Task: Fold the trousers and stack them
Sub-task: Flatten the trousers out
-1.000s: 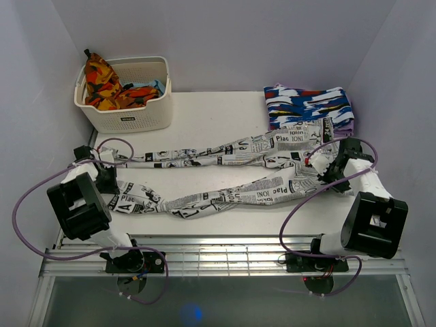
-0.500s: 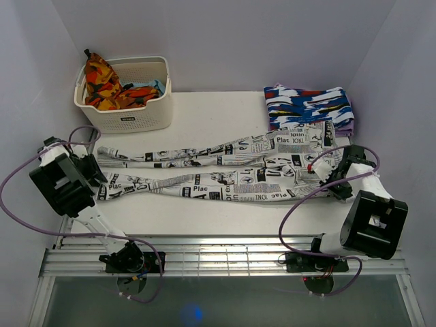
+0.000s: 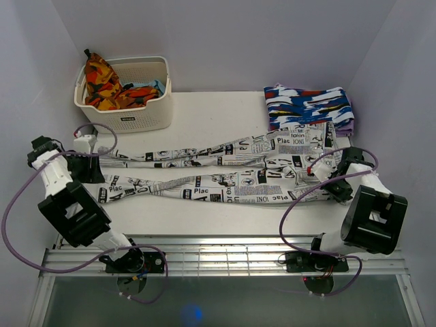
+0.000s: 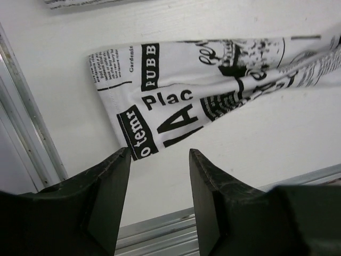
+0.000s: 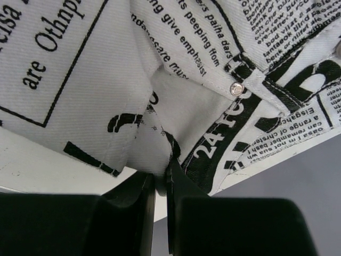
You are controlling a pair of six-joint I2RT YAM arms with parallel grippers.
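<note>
I should lower my left gripper back onto the near corner of the near leg's hem next. The corner lies flat below my open fingers and closer to my base.
The newspaper-print trousers (image 3: 225, 170) lie stretched across the table, waist at the right and both legs running left. My left gripper (image 3: 92, 172) hovers at the left ends of the legs. In the left wrist view it (image 4: 160, 152) is open and empty, with the near leg's hem (image 4: 176, 101) lying flat just beyond the fingertips. My right gripper (image 3: 325, 178) is at the waist end. The right wrist view shows it (image 5: 162, 170) shut on a pinched fold of the trousers (image 5: 80, 80) by the waistband.
A white basket (image 3: 129, 112) holding an orange patterned cloth (image 3: 101, 82) stands at the back left. A folded blue-white-red garment (image 3: 310, 105) lies at the back right, touching the waist. A metal rail (image 3: 218, 255) runs along the near edge. Walls close both sides.
The left gripper pulled the near leg leftward until it lay straight, then opened and let go of the hem. The right gripper stayed shut on the waist and shifted slightly.
</note>
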